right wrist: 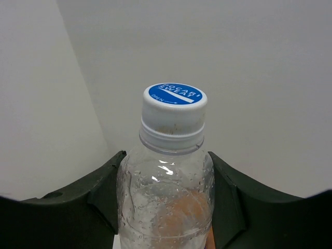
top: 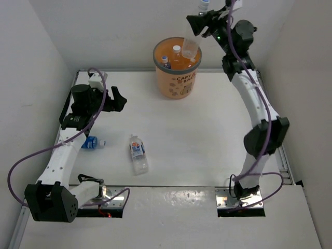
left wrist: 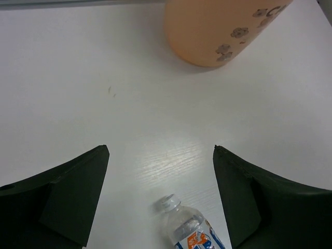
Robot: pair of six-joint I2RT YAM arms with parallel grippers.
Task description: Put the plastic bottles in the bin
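The bottle's cap is beyond the bin's rim, so my right gripper needs to go down to the left in the top view, into the bin's opening [top: 178, 54], and let go of the clear bottle.
The orange bin [top: 176, 78] stands at the back of the table, with at least two bottles [top: 177, 51] inside. My right gripper [top: 203, 22] is shut on a clear bottle [top: 191, 45] and holds it tilted above the bin's right rim. In the right wrist view the fingers [right wrist: 98, 192] clamp this bottle [right wrist: 168, 202] below its white and blue cap [right wrist: 175, 104]. My left gripper [top: 118, 98] is open and empty above the table's left side. A white-orange labelled bottle [top: 138, 153] lies on the table; its cap end shows between my left fingers [left wrist: 188, 228]. A blue-labelled bottle [top: 92, 142] lies by the left arm.
White walls close the table in at the back and both sides. The bin's lower side [left wrist: 218, 31] shows at the top of the left wrist view. The arm bases stand at the near edge.
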